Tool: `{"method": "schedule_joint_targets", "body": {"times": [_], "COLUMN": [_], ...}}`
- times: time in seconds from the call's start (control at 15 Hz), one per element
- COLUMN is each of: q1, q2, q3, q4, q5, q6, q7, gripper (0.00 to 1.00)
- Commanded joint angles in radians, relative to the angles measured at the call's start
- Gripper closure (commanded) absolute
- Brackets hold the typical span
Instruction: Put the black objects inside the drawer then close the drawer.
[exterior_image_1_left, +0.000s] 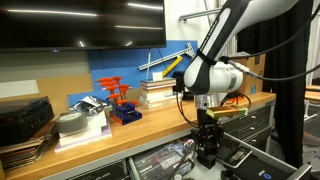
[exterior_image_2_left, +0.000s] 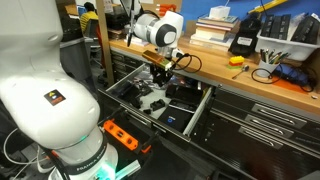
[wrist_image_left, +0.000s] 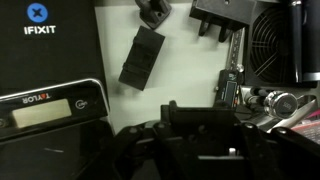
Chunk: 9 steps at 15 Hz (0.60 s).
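The gripper lowers the chunky black object between the oblong piece (wrist_image_left: 142, 57) and the caliper in the open drawer next, where the drawer's pale bottom is empty.
The grey drawer (exterior_image_2_left: 196, 118) of the workbench stands pulled open, also seen in an exterior view (exterior_image_1_left: 160, 160). My gripper (wrist_image_left: 200, 150) hangs low over it in both exterior views (exterior_image_1_left: 206, 150) (exterior_image_2_left: 160, 76). Its jaws are shut on a chunky black object (wrist_image_left: 198, 118). Below it in the wrist view, a black oblong piece (wrist_image_left: 142, 57) lies on the drawer's pale floor. Another small black piece (wrist_image_left: 152, 10) and a larger black block (wrist_image_left: 222, 18) lie near the top edge. What sits right under the held piece is hidden.
The drawer also holds a black iFixit case (wrist_image_left: 45, 45), a digital scale (wrist_image_left: 50, 108), a caliper (wrist_image_left: 228, 85) and a fan (wrist_image_left: 275, 40). The benchtop carries books (exterior_image_1_left: 158, 92), a blue stand (exterior_image_1_left: 122, 100) of orange-handled hex keys and a brown cardboard box (exterior_image_2_left: 245, 42). Closed drawers (exterior_image_2_left: 270, 118) are beside it.
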Motion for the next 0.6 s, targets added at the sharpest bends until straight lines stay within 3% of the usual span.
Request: {"method": "schedule_joint_targets", "body": {"times": [0.0, 0.53], "q1": [-0.017, -0.03], "q2": [0.003, 0.07], "q3": [0.022, 0.048], "q4": [-0.043, -0.05], "q5": [0.097, 0.208], "q6": [0.072, 0.178], "q7": [-0.07, -0.14], "gripper": [0.75, 0.75]}}
